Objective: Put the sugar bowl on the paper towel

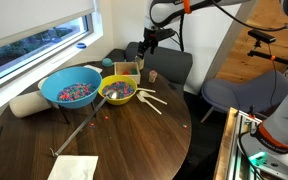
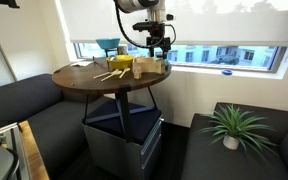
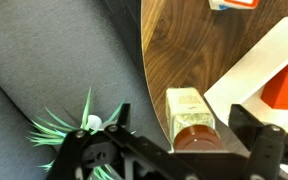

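My gripper lowers over the spice jar's brown round top next and closes its fingers there, since the jar stands below between those fingers.
The spice jar is a small jar with a brown lid at the far edge of the round wooden table. In the wrist view it shows a brown round top and a pale side, close to the table's rim. My gripper hangs above it, open and empty. In the wrist view the fingers stand on either side of the spice jar, apart from it. The gripper also shows in an exterior view. The paper towel lies flat at the table's near edge, far from the spice jar.
A big blue bowl and a yellow bowl, both with coloured pieces, stand mid-table. A box sits next to the spice jar. White utensils, a long metal ladle and a white roll lie about. A grey chair stands behind.
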Controlling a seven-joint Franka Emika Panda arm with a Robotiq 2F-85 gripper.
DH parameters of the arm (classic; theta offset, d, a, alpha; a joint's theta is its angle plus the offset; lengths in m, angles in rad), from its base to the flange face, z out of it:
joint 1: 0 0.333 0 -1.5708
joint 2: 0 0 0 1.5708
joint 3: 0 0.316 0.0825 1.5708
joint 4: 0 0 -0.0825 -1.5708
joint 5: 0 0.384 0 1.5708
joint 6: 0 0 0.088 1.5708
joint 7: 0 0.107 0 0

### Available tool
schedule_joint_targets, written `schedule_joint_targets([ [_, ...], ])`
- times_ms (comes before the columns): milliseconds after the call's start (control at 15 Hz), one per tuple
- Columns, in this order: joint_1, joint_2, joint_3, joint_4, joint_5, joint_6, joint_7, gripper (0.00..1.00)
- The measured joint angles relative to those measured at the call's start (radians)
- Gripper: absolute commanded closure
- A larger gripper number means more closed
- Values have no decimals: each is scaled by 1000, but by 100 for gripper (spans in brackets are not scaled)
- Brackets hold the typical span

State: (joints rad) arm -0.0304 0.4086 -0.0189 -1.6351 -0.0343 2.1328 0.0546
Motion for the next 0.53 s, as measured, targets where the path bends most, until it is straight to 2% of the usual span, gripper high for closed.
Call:
schedule_joint_targets([
  [533, 0, 84, 0, 94, 31, -1, 3, 0],
])
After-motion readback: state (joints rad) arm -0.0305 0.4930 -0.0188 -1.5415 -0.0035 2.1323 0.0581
